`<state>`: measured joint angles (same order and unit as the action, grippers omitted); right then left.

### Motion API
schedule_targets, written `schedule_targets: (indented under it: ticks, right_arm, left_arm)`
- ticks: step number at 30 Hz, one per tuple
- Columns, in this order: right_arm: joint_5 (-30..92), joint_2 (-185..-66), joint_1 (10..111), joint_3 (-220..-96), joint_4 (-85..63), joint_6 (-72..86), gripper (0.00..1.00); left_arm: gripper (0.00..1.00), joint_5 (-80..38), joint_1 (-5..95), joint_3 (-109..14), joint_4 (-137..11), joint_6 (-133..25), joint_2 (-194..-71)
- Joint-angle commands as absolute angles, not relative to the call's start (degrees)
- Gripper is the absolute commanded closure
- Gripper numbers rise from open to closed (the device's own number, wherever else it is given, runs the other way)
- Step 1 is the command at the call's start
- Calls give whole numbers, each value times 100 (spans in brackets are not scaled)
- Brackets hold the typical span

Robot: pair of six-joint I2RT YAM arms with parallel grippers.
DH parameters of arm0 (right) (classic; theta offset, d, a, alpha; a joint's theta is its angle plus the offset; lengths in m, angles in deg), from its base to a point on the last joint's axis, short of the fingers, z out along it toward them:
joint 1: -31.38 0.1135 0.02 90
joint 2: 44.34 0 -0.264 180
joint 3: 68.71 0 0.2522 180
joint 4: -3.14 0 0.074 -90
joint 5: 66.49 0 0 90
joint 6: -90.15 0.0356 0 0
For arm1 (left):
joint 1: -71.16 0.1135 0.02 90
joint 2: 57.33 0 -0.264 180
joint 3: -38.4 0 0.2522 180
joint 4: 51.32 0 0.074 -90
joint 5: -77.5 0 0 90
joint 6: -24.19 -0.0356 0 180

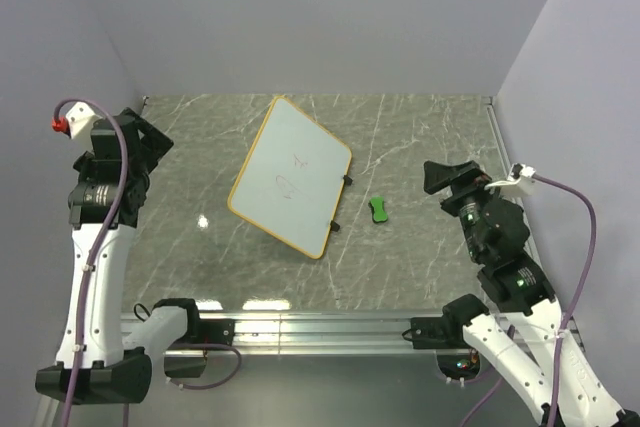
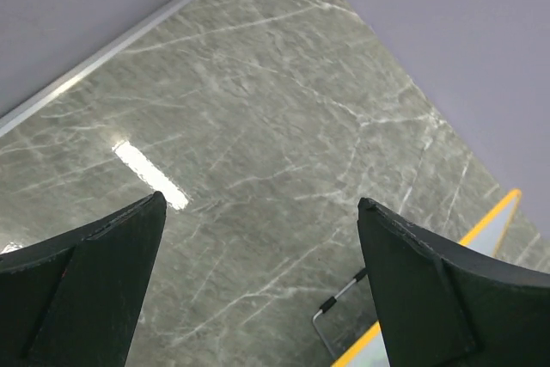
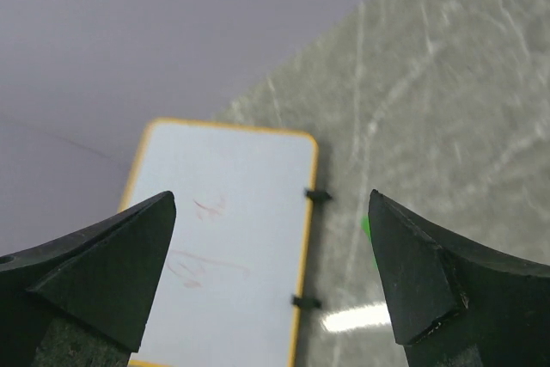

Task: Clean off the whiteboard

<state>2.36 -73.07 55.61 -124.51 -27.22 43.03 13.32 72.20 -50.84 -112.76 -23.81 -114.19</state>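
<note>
My right gripper should go toward the whiteboard and down next, open fingers around the green eraser's narrow middle.
The whiteboard [image 1: 290,176] lies tilted in the middle of the marble table, white with a yellow-orange frame, faint red marks on it and two black clips on its right edge. It also shows in the right wrist view [image 3: 232,238], and its corner shows in the left wrist view [image 2: 494,217]. A small green eraser [image 1: 378,209] lies just right of the board; a sliver of it shows in the right wrist view [image 3: 365,228]. My left gripper [image 1: 150,142] is open and empty at the far left. My right gripper [image 1: 440,176] is open and empty, right of the eraser.
Purple-grey walls enclose the table on three sides. A metal rail [image 1: 310,327] runs along the near edge between the arm bases. A thin wire stand [image 2: 339,311] shows by the board's edge in the left wrist view.
</note>
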Motion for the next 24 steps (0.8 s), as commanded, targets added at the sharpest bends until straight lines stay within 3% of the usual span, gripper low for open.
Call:
schedule_targets:
  ticks: [1,4,8,17,24]
  right_arm:
    - [338,-7448,5555,-12649,-3873,4622,0]
    - [365,-7790,5564,-12931,-4207,4375,0]
    - [609,-8746,5564,-13544,-4612,4095,0]
    - [777,-11170,5564,-14740,-5719,3804,0]
    - [1111,-12738,5564,-15286,-5737,3576,4]
  left_arm:
    - [1,1000,7143,-4937,-11236,-2591,-11272]
    - [1,553,7143,-4620,-11105,-2609,-11025]
    - [1,815,7143,-4506,-11551,-2310,-10945]
    - [1,-247,7152,-3952,-11272,-2520,-10427]
    - [1,-1179,7143,-3627,-10946,-2802,-10154]
